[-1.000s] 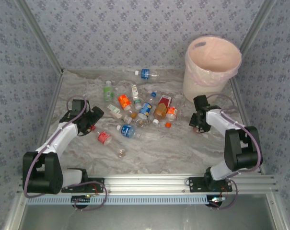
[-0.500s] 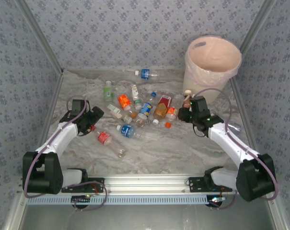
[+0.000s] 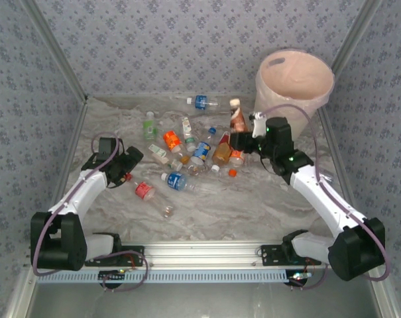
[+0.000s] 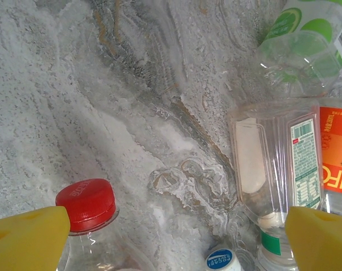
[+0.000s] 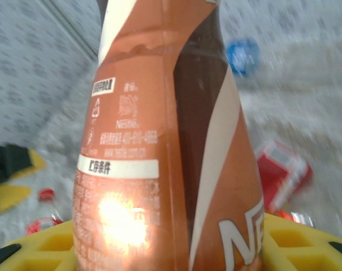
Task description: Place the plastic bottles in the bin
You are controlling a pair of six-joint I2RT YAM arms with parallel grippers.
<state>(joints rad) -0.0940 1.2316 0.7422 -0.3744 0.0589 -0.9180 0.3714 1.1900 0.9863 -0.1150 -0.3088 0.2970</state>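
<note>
Next, my right gripper lifts the brown-and-cream bottle outward over the bin's tall rim, then lowers and releases it, since the bin's opening (image 3: pixel 296 78) sits outward behind that rim.
My right gripper (image 3: pixel 242 138) is shut on a brown-and-cream labelled plastic bottle (image 3: pixel 237 116), holding it upright in the air just left of the bin (image 3: pixel 294 85). Close up, that bottle (image 5: pixel 159 141) stands between the yellow fingers (image 5: pixel 40 248). The bin is a tall cream bucket with a pale-pink liner. Several more plastic bottles (image 3: pixel 195 152) lie scattered mid-table. My left gripper (image 3: pixel 128 165) is open and low at the left of the pile. Its yellow fingertips (image 4: pixel 29 237) straddle bare table, beside a red-capped bottle (image 4: pixel 86 204) and a clear bottle (image 4: pixel 272 164).
A blue-labelled bottle (image 3: pixel 201 102) lies alone near the back wall, and a green one (image 3: pixel 149 126) at back left. A red-labelled bottle (image 3: pixel 144 190) and a clear one (image 3: pixel 166 211) lie nearer the front. Patterned walls close the table on three sides.
The right arm has lifted the brown bottle off the table at the right and carried it up and back-left, beside the bin. The left arm has stayed still.
</note>
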